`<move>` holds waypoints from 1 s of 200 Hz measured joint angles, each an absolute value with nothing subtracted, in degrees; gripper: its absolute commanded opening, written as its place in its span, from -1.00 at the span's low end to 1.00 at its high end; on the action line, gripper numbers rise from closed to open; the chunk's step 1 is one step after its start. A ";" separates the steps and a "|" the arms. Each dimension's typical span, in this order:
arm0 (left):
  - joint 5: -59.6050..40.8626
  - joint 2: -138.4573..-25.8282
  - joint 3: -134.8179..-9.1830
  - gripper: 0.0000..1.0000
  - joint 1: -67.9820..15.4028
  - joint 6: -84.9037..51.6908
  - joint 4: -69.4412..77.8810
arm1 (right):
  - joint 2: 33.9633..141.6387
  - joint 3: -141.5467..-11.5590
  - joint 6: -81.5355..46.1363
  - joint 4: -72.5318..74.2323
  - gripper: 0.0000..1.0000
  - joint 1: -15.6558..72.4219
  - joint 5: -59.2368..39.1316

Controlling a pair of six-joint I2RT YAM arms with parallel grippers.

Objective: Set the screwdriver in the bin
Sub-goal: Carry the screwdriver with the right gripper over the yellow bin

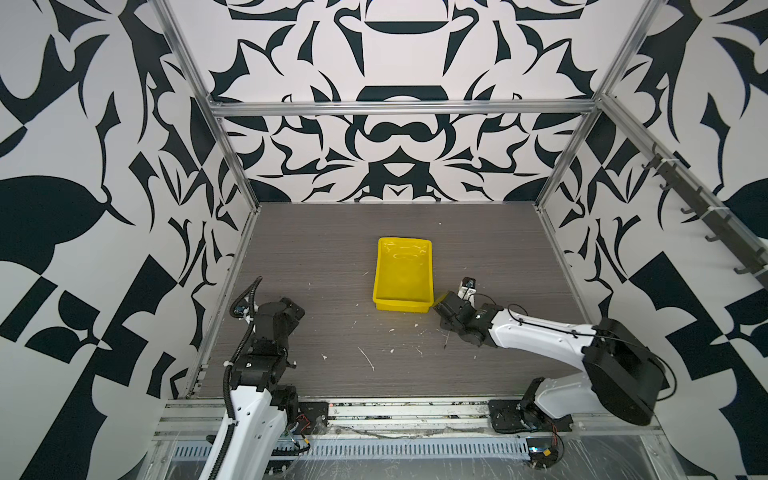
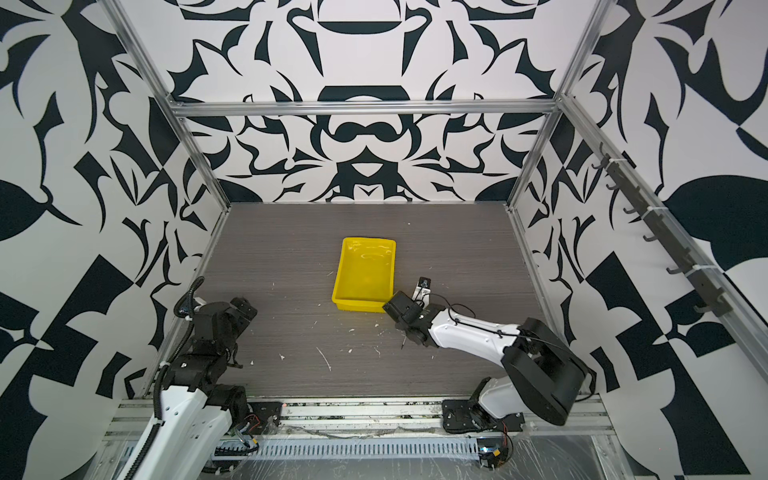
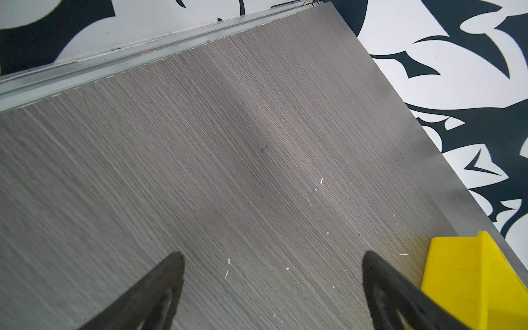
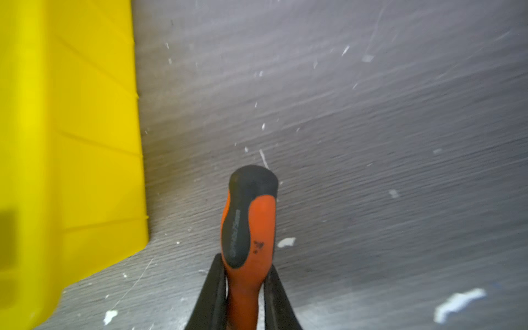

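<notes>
My right gripper needs to carry the screwdriver's handle outward next, across the bin's rim to the bin's empty bottom, and let go of it there, because the handle is still outside.
In the right wrist view, the screwdriver (image 4: 251, 217) has an orange handle with a black cap end. My right gripper (image 4: 245, 261) is shut on the handle, and the cap sticks out past the fingertips. The yellow bin (image 4: 71, 143) stands close beside it. In both top views my right gripper (image 1: 440, 309) hovers at the near right corner of the bin (image 1: 376, 274) (image 2: 338, 274), and the thin dark shaft (image 1: 446, 338) (image 2: 403, 343) pokes out toward the front. My left gripper (image 3: 273, 254) (image 1: 293, 309) is open over bare table, left of the bin (image 3: 468, 274).
White scraps (image 1: 368, 359) litter the grey wood-grain table (image 1: 311, 249) in front of the bin. Aluminium frame rails (image 1: 399, 109) and patterned walls enclose the table on three sides. A rail of dark hooks (image 1: 702, 208) runs along the right wall.
</notes>
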State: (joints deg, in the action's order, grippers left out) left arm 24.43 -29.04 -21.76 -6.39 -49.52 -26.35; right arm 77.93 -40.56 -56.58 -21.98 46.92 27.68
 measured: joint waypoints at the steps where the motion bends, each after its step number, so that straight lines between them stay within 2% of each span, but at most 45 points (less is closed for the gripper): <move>1: 24.43 -29.04 -21.76 0.99 -6.39 -49.52 -26.35 | 77.82 -40.66 -56.51 -22.15 -0.88 46.92 27.75; 31: 23.57 -29.06 -21.76 0.99 -6.39 -49.47 -26.15 | 73.43 -46.89 -50.96 -24.23 -0.88 46.92 29.82; 57: 22.87 -29.43 -21.76 1.00 -6.39 -49.39 -25.12 | 75.16 -54.50 -46.26 -24.10 -0.85 46.89 29.61; 161: 21.58 -31.51 -21.76 0.99 -6.39 -49.12 -24.36 | 114.41 -92.20 -39.66 -26.41 -0.87 46.92 20.71; 200: 21.54 -31.51 -21.76 0.99 -6.39 -49.06 -24.25 | 122.28 -98.26 -39.68 -29.52 -0.85 46.89 18.94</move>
